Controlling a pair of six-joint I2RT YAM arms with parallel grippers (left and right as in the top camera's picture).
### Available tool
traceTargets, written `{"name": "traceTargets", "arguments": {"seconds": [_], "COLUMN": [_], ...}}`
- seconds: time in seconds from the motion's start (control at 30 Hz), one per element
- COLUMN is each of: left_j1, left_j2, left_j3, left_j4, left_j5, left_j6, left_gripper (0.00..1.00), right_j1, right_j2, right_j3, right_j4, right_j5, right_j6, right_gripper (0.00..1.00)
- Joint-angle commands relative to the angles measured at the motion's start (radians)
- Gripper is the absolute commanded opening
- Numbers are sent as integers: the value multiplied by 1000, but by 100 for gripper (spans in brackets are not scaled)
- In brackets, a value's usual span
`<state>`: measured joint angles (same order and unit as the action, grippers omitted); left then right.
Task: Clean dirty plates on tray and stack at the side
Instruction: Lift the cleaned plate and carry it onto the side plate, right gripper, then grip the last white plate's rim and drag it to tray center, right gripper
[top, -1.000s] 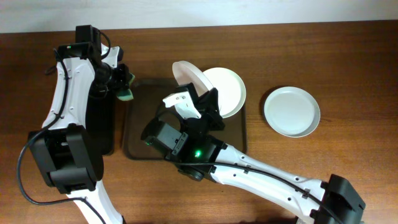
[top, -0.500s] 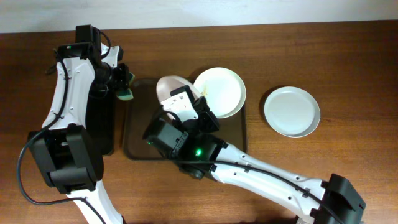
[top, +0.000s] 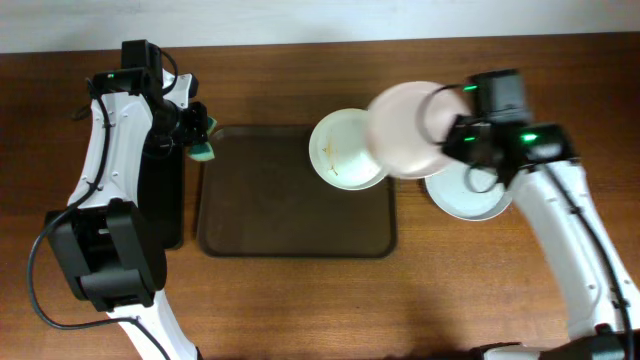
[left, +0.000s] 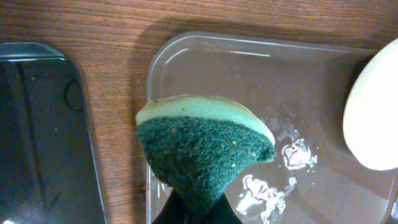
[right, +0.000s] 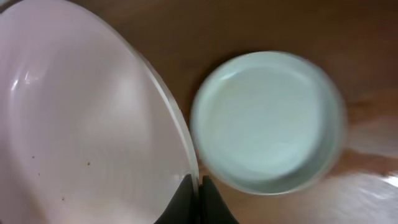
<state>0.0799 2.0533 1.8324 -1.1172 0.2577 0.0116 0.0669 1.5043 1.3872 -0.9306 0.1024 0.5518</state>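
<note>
I will move my right gripper down and to the right in the overhead view and let go of its plate onto the pale blue-grey plate (top: 463, 195) (right: 267, 118), which is outside the tray.
My right gripper (top: 447, 137) is shut on the rim of a white plate (top: 404, 130) and holds it tilted in the air, between the tray's right end and the table at the right. The right wrist view shows the jaws (right: 198, 186) pinching that plate (right: 81, 118). The pale blue-grey plate (right: 267, 118) lies below it on the table (top: 475, 200), partly hidden by the arm. Another white plate (top: 340, 150) with a brownish smear lies at the back right of the brown tray (top: 290, 210). My left gripper (top: 195, 130) is shut on a green sponge (left: 205, 143) at the tray's back left corner.
A narrow black tray (top: 165, 200) lies left of the brown tray, under my left arm; it also shows in the left wrist view (left: 37, 124). White reflections of light show on the tray floor (left: 273, 180). Bare wood table surrounds the trays.
My right arm has carried the white plate from over the tray's back middle to the right, to above the blue-grey plate. The left arm and sponge have not moved.
</note>
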Motion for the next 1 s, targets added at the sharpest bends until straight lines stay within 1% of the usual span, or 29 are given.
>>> {"name": "traceTargets", "arguments": {"seconds": [0.0, 0.13, 0.2, 0.27, 0.4, 0.57, 0.63, 0.7, 0.73, 0.8, 0.9, 0.97], "left_j1": [-1, -1, -1, -1, -1, -1, -1, -1, -1, -1, -1, -1], "left_j2": [-4, -4, -4, -4, -4, -4, -4, -4, -4, -4, -4, -4], "left_j3": [16, 16, 16, 16, 16, 16, 16, 16, 16, 16, 16, 16], "left_j4": [6, 6, 6, 6, 6, 6, 6, 5, 5, 6, 6, 5], "left_j5": [5, 5, 5, 5, 5, 5, 5, 9, 9, 8, 8, 8], "left_j6": [23, 23, 23, 23, 23, 23, 23, 22, 22, 22, 22, 22], "left_gripper": [0, 0, 0, 0, 0, 0, 0, 0, 0, 0, 0, 0], "right_j1": [-167, -319, -370, -386, -386, -386, -386, -386, -386, -386, -359, -315], "right_j2": [-16, -11, -10, -9, 21, 155, 182, 181, 179, 151, 61, 31], "right_j3": [-53, -169, -255, -327, -416, -431, -431, -428, -420, -381, -249, -185], "right_j4": [-3, 35, 113, 197, 303, 341, 342, 348, 344, 311, 208, 178], "right_j5": [-54, -54, -50, -50, -50, -51, -77, -151, -182, -225, -226, -227], "right_j6": [18, 18, 13, 2, 2, 2, -18, -74, -93, -103, -134, -132], "right_gripper": [4, 4, 4, 4, 4, 5, 17, 36, 39, 41, 45, 47]}}
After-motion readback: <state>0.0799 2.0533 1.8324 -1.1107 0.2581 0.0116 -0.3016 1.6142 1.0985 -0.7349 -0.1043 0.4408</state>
